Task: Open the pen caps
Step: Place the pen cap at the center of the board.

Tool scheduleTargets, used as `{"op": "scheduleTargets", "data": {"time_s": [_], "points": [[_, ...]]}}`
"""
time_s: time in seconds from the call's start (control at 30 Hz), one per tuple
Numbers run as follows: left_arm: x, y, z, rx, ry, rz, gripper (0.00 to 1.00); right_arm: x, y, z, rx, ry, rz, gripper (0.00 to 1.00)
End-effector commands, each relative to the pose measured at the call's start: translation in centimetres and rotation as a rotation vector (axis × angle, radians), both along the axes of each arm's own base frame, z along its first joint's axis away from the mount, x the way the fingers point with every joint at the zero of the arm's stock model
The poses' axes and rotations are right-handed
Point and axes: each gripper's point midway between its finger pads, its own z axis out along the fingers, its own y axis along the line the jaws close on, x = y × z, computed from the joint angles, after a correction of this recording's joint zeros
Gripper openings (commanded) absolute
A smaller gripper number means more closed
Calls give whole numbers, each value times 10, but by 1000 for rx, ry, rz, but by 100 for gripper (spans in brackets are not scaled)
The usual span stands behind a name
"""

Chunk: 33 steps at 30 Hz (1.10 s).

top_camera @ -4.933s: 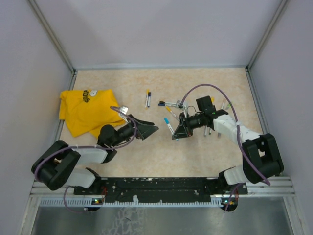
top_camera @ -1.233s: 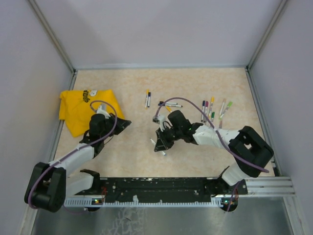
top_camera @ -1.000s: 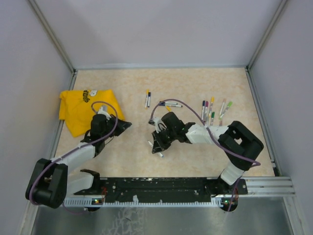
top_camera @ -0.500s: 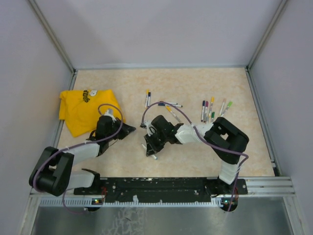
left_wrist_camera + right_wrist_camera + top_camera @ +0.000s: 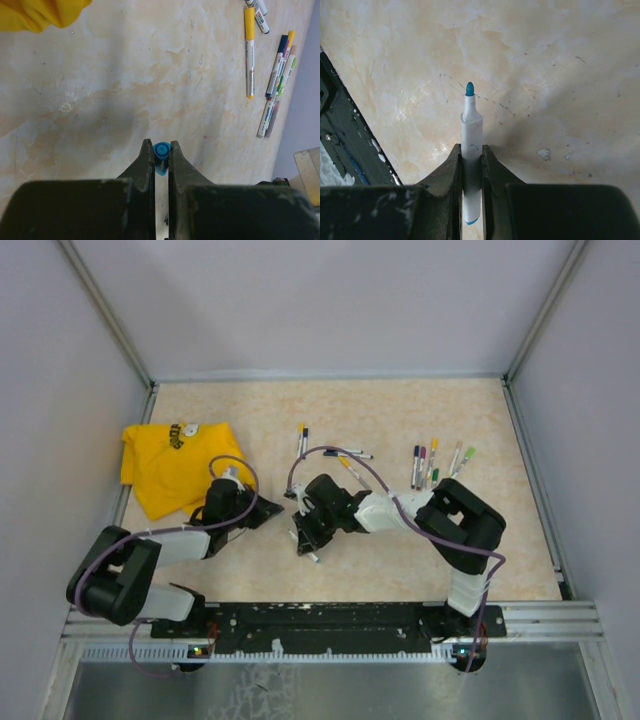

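Note:
My right gripper shifts outward next, low over the table beside the left gripper, and releases the white barrel, since the pen's blue tip is already bare.
My left gripper is shut on a small blue pen cap, pinched at the fingertips just above the table. In the top view the left gripper sits left of centre. The right gripper is shut on a white pen barrel whose bare blue tip points away from the jaws, with no cap on it. Seen from above, the right gripper is a short way right of the left one, and the barrel pokes out toward the near edge.
Several capped pens lie in a row at the right, more behind the right gripper, and a pair at centre back. A yellow cloth lies at the left. A yellow-capped pen and others appear in the left wrist view.
The right gripper has slid left and toward the near edge with the pen barrel. The left gripper has moved left, and the gap between the two has narrowed. The right one stays shut, and the left one has closed.

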Motion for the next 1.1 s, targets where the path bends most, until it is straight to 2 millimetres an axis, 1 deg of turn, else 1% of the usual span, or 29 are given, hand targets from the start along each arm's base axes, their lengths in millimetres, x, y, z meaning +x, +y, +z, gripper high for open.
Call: {"op": "scheduleTargets", "data": {"time_s": [0.0,0.3,0.53,0.77,0.87,1.07], "points": [[6,-4,5,-8,-28,3,0,16,6,4,-18,-72,-20,0],[4,-7,1,-4,-14,-1,0,21,6,2,-44,-82,-40,0],[5,-2,-1,25,-13,17,0,23,5,2,-52,-89,-44,0],[5,-2,-2,49,-1,19,0,26,4,-1,-66,-98,-57,0],[7,-1,-3,65,-2,28,1,27,3,-4,-79,-92,-60,0],[23,8,-4,148,-4,75,3,29,-1,-12,-127,-92,-70,0]]}}
